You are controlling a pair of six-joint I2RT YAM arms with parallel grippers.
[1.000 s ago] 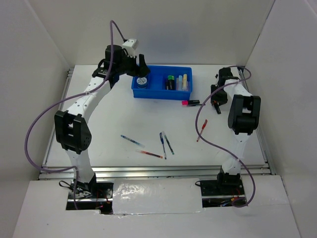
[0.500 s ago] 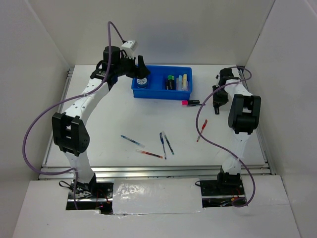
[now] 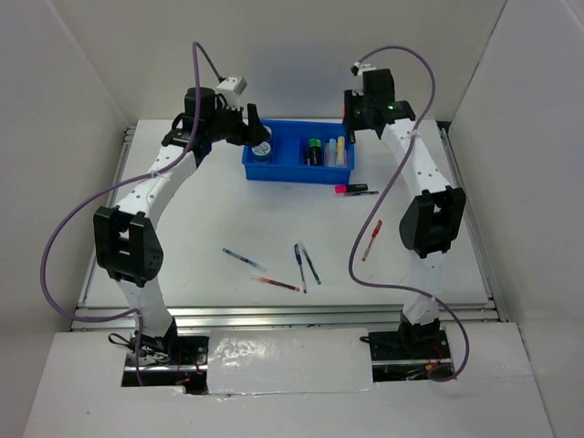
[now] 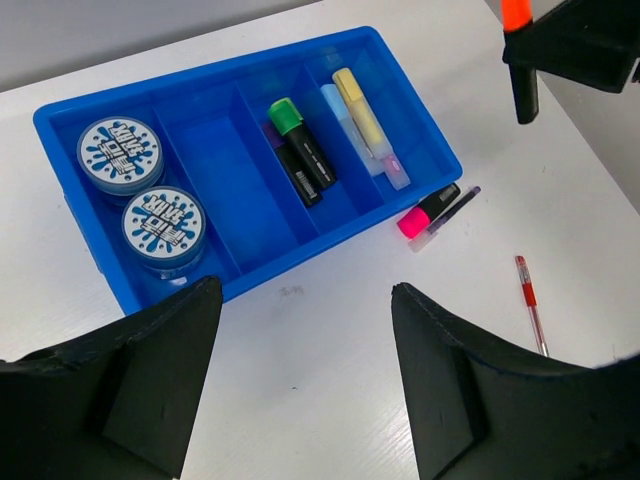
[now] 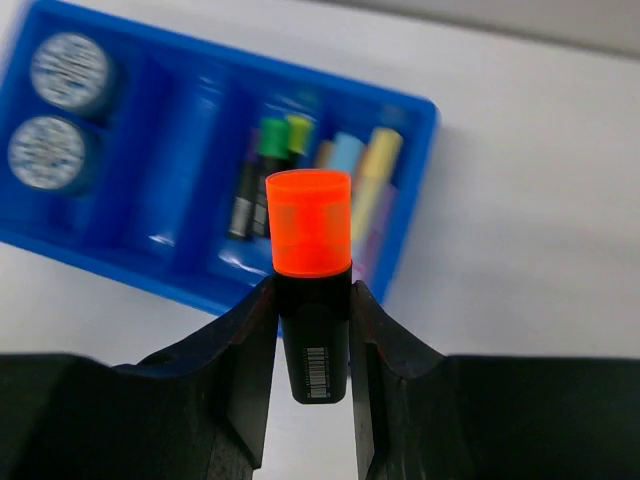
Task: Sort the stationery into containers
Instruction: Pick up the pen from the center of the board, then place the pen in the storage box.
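The right gripper goes left in the top view and down to the green highlighter's compartment [image 3: 308, 153] [image 5: 254, 192] next, and lets go beside the matching dark pen bodies.
The blue tray [image 3: 274, 172] stands at the back of the table. It holds two round tubs with white-and-blue lids [image 4: 119, 153] in its left compartment and green [image 4: 298, 140], pale-blue [image 4: 345, 120] and yellow [image 4: 360, 110] highlighters on the right. My right gripper [image 5: 312, 290] is shut on an orange highlighter [image 5: 309, 225], held high above the tray's right end [image 3: 351, 114]. My left gripper [image 4: 305, 295] is open and empty, hovering over the tray's left end [image 3: 257, 128]. A pink highlighter [image 3: 342, 189] lies on the table by the tray's right front corner.
A red pen [image 3: 372, 239] lies right of centre. Two blue pens [image 3: 306, 264], a green pen [image 3: 244, 260] and a dark red pen [image 3: 276, 284] lie near the table's front middle. White walls close in the back and both sides.
My right arm has risen from the table at the right and swung back-left to above the tray's right end, with the orange highlighter in it. My left gripper has drawn back slightly.
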